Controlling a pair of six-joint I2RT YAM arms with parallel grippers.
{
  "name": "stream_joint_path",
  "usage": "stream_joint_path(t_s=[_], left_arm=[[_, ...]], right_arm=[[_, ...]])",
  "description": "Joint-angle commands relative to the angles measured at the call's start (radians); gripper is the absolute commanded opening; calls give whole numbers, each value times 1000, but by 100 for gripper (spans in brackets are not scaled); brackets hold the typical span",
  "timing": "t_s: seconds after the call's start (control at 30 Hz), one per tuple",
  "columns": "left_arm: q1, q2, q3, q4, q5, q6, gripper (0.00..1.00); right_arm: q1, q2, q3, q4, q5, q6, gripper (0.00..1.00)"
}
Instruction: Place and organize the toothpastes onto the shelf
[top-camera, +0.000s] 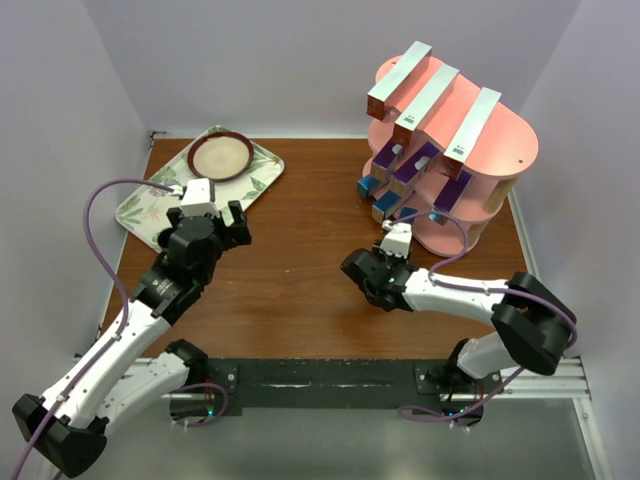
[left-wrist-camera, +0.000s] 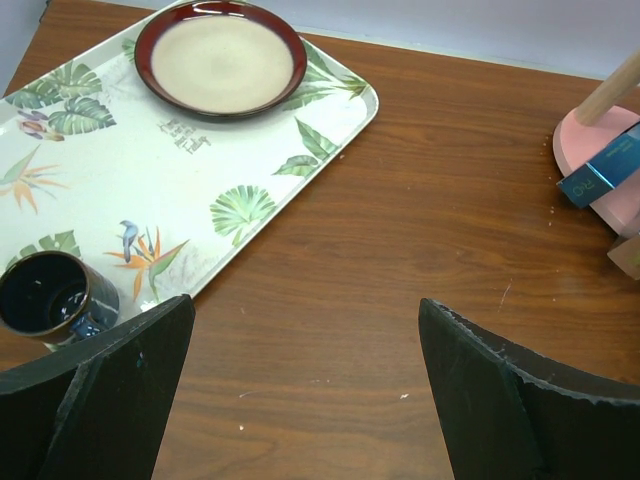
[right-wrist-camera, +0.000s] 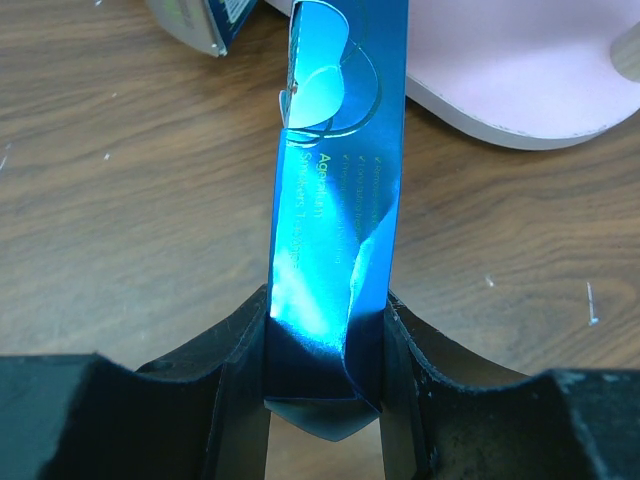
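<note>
My right gripper pushes outward next, sliding the blue toothpaste already pointing there onto the bottom board's bare part. It then releases it, since that part of the board lies outward.
The pink three-tier shelf (top-camera: 495, 150) stands at the far right. Three silver-and-red toothpastes (top-camera: 428, 103) lie across its top board, purple ones (top-camera: 415, 165) on the middle board, and blue ones (top-camera: 375, 185) at the bottom. My right gripper (right-wrist-camera: 325, 370) is shut on the end of a shiny blue toothpaste box (right-wrist-camera: 335, 200), which points at the shelf's bottom board (right-wrist-camera: 520, 80). In the top view this gripper (top-camera: 400, 230) sits just in front of the shelf's base. My left gripper (left-wrist-camera: 305, 380) is open and holds nothing, hovering over bare wood beside the tray.
A leaf-patterned tray (left-wrist-camera: 150, 190) at the far left holds a red-rimmed plate (left-wrist-camera: 220, 60) and a dark cup (left-wrist-camera: 50, 295). The shelf's base (left-wrist-camera: 590, 140) with a blue box end (left-wrist-camera: 600, 175) shows at the right of the left wrist view. Walls close in the table's sides.
</note>
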Motion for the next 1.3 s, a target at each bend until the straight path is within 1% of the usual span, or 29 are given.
stream_joint_path(t_s=[0.0, 0.27, 0.5, 0.67, 0.83, 1.07, 1.1, 1.17, 1.27], left_arm=[[31, -11, -19, 26, 35, 21, 100], [99, -4, -26, 36, 123, 6, 100], [130, -7, -34, 49, 162, -2, 100], [140, -5, -36, 49, 176, 0, 100], [148, -8, -40, 53, 182, -2, 100], [151, -4, -42, 55, 191, -2, 100], [153, -4, -42, 55, 193, -2, 100], [154, -4, -42, 55, 196, -3, 100], [157, -2, -43, 56, 200, -3, 100]], right_arm=[[-46, 54, 97, 4, 100, 84, 32], [-136, 113, 158, 24, 113, 59, 31], [-215, 164, 192, 117, 87, -13, 33], [-250, 227, 238, 125, 70, -41, 34], [-282, 265, 273, 128, 59, -50, 38], [-314, 290, 292, 120, 56, -53, 40], [-316, 295, 292, 117, 59, -53, 43], [-324, 301, 296, 117, 57, -57, 46], [-331, 311, 304, 119, 57, -68, 47]])
